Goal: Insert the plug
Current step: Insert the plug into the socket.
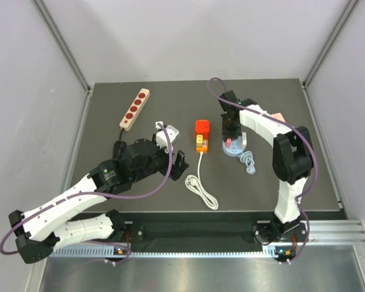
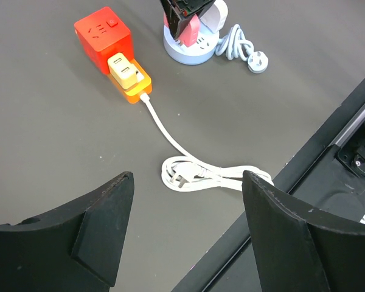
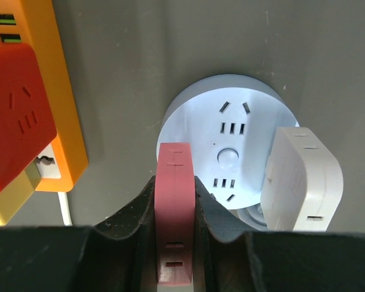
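The right gripper lowers a little next, seats the pink block (image 3: 175, 182) on the hub's edge by the orange power strip just below the gripper, and releases.
The plug (image 1: 202, 127) is a bright red cube that sits on the far end of the orange power strip (image 1: 201, 145). A pale yellow adapter (image 2: 125, 68) sits beside it on the strip. The plug also shows in the left wrist view (image 2: 103, 38) and in the right wrist view (image 3: 15, 115). My right gripper (image 3: 175, 194) is shut on a flat pink block (image 3: 175, 182), held over the edge of a round pale blue socket hub (image 3: 231, 131). A white adapter (image 3: 304, 176) is on that hub. My left gripper (image 2: 188, 207) is open and empty, high over the mat, apart from the strip.
A wooden power strip with red sockets (image 1: 135, 109) lies at the back left. The orange strip's white cable (image 1: 202, 190) lies coiled near the front edge. The hub's grey cable and plug (image 1: 248, 163) lie to its right. A black rail (image 2: 328, 152) runs along the table front.
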Motion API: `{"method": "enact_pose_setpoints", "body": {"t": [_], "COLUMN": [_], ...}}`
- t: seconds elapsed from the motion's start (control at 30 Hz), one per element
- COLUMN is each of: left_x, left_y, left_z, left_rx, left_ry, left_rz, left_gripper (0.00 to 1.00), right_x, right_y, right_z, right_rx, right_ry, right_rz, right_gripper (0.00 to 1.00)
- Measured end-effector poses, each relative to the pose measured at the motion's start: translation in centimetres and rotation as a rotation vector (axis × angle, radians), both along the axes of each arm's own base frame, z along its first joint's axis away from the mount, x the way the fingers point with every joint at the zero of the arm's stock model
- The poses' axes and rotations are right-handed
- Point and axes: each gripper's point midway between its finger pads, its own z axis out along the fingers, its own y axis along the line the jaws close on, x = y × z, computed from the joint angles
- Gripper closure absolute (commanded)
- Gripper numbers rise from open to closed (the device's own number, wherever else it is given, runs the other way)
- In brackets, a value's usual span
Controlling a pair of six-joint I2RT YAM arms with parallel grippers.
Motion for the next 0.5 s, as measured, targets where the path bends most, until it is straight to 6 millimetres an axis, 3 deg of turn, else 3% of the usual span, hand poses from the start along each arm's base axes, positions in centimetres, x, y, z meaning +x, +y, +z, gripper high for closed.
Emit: {"method": "enact_pose_setpoints", "body": {"t": [0.5], "left_x": [0.15], "left_y": [0.11], "left_z": [-0.03], "left_rx": [0.003], "left_ry": [-0.003], "left_rz": [0.009], "left_gripper": [0.23], "right_x": [0.51], "right_y": [-0.79], "right_z": [-0.35], "right_rx": [0.029], "right_ry": [-0.001], "right_rz": [-0.007], "right_gripper": [1.00]}}
